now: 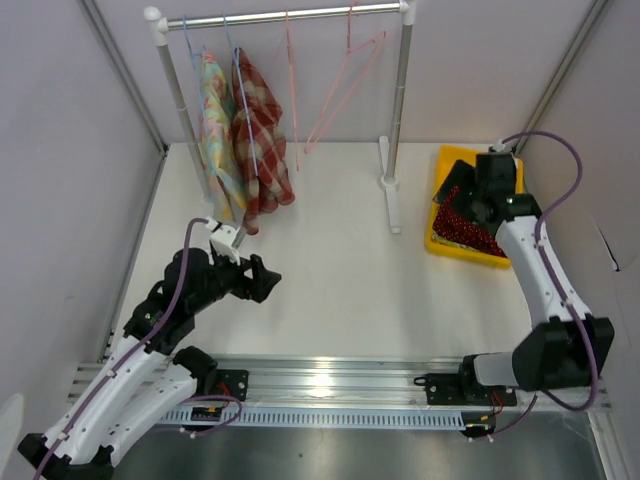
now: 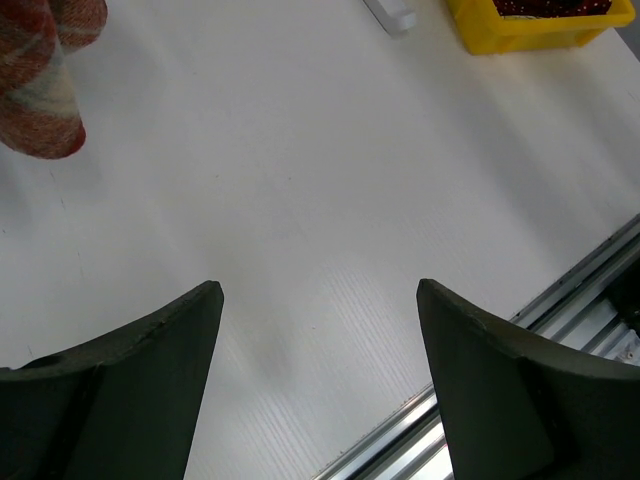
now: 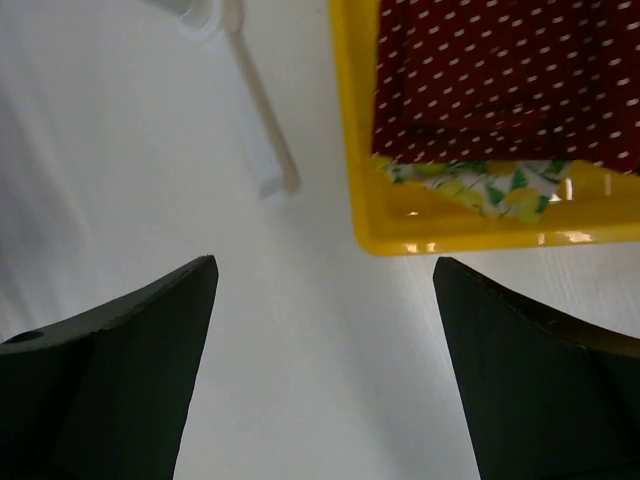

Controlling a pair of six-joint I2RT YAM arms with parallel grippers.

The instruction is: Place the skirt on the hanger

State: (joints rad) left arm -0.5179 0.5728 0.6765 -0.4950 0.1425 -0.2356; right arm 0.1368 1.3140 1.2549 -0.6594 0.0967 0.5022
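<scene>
I need to move my right gripper down to the right in the wrist view next, onto the edge of the dotted skirt farthest from the rack, because the skirt lies there.
A dark red white-dotted skirt (image 1: 465,225) lies in a yellow bin (image 1: 470,253) at the right; it also shows in the right wrist view (image 3: 500,80) over a lemon-print cloth (image 3: 480,185). An empty pink hanger (image 1: 345,94) hangs on the rack rail (image 1: 290,16). My right gripper (image 1: 460,195) hovers at the bin's near-left side, open and empty (image 3: 325,300). My left gripper (image 1: 262,280) is open and empty (image 2: 318,300) well above the table's left half.
A floral skirt (image 1: 215,130) and a red plaid skirt (image 1: 262,130) hang on blue hangers at the rack's left. The rack's white foot (image 1: 392,200) lies just left of the bin. A metal rail (image 1: 330,385) runs along the near edge.
</scene>
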